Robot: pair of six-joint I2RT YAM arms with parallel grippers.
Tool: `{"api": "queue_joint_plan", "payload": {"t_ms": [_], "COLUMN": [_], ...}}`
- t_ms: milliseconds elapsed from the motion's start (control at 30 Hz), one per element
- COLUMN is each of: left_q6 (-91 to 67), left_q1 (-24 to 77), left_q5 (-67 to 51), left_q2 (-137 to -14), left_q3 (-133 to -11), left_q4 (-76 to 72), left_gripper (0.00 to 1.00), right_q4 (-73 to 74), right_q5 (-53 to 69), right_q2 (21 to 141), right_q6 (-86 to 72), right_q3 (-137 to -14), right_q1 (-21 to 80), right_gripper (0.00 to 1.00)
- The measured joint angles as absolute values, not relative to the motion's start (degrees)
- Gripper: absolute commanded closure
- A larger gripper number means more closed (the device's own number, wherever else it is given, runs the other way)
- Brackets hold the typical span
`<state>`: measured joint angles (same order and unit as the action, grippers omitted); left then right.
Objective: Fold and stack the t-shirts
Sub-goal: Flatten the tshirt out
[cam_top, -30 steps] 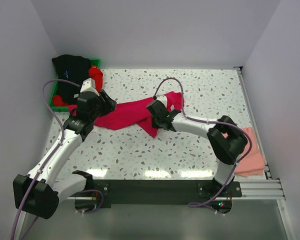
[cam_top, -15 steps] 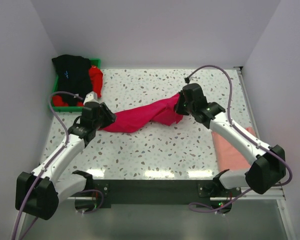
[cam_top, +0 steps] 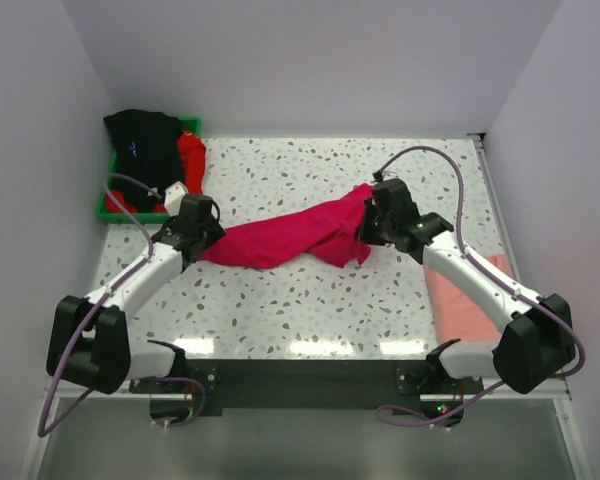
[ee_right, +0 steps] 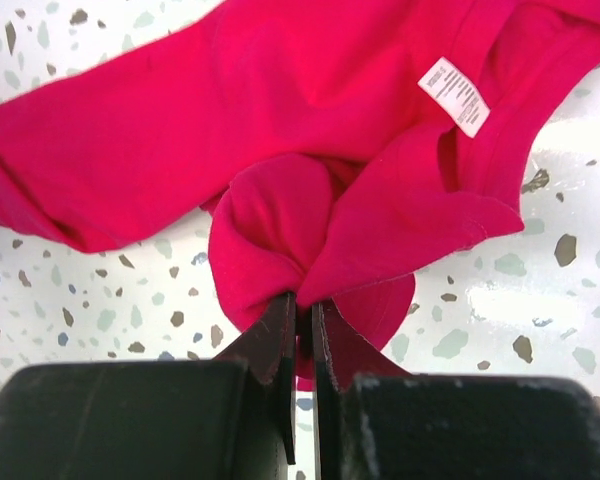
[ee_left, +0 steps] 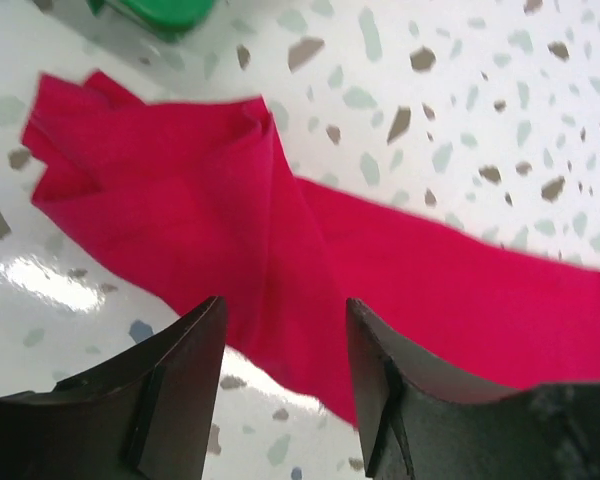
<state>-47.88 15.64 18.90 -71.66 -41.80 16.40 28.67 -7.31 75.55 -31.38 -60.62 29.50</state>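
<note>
My left gripper moves down and outward onto the raised fold (ee_left: 257, 126) at the crimson-pink shirt's far edge next, since its open fingers still hover short of it.
A crimson-pink t-shirt (cam_top: 285, 235) lies stretched in a crumpled band across the middle of the table. Its white neck label (ee_right: 453, 95) shows in the right wrist view. My right gripper (ee_right: 305, 305) is shut on a bunched fold at the shirt's right end (cam_top: 365, 228). At the shirt's left end hovers my left gripper (ee_left: 283, 320), open, its jaws over the cloth edge (ee_left: 280, 300) with nothing pinched. A salmon-pink t-shirt (cam_top: 460, 300) lies folded at the right edge, partly under the right arm. A black t-shirt (cam_top: 143, 150) and a bright red one (cam_top: 191, 158) are heaped on the tray.
The green plastic tray (cam_top: 112, 205) stands at the back left corner, its rim also in the left wrist view (ee_left: 165, 12). White walls close in the table on three sides. A metal rail (cam_top: 505, 225) runs along the right edge.
The right gripper carried the shirt's end from the table's middle out to the right, stretching the shirt. The left gripper dropped toward the near left, to the shirt's left end.
</note>
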Motion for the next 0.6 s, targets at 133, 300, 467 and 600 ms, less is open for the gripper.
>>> {"api": "queue_joint_plan", "payload": {"t_ms": [133, 300, 467, 600], "left_q6": [-48.1, -48.3, -49.1, -50.3], "left_q1": [14.6, 13.7, 13.6, 13.6], "left_q5": [25.4, 29.3, 30.5, 30.7], "left_q2": [-78.5, -86.1, -92.7, -96.2], "left_q3": [-48.2, -54.3, -58.1, -59.1], "left_q4": [17.8, 19.4, 21.3, 23.2], "left_gripper": [0.41, 0.4, 0.41, 0.46], "right_q4": [27.9, 26.9, 24.9, 24.7], "right_q5": [-5.2, -3.1, -1.7, -1.3], "right_q2": [75.5, 75.7, 75.7, 75.7], "right_q6": [-31.4, -31.5, -31.6, -31.8], "right_q3": [-58.5, -57.6, -56.8, -56.2], "right_q1": [29.5, 29.5, 29.5, 29.5], "right_gripper": [1.0, 1.0, 1.0, 1.0]}}
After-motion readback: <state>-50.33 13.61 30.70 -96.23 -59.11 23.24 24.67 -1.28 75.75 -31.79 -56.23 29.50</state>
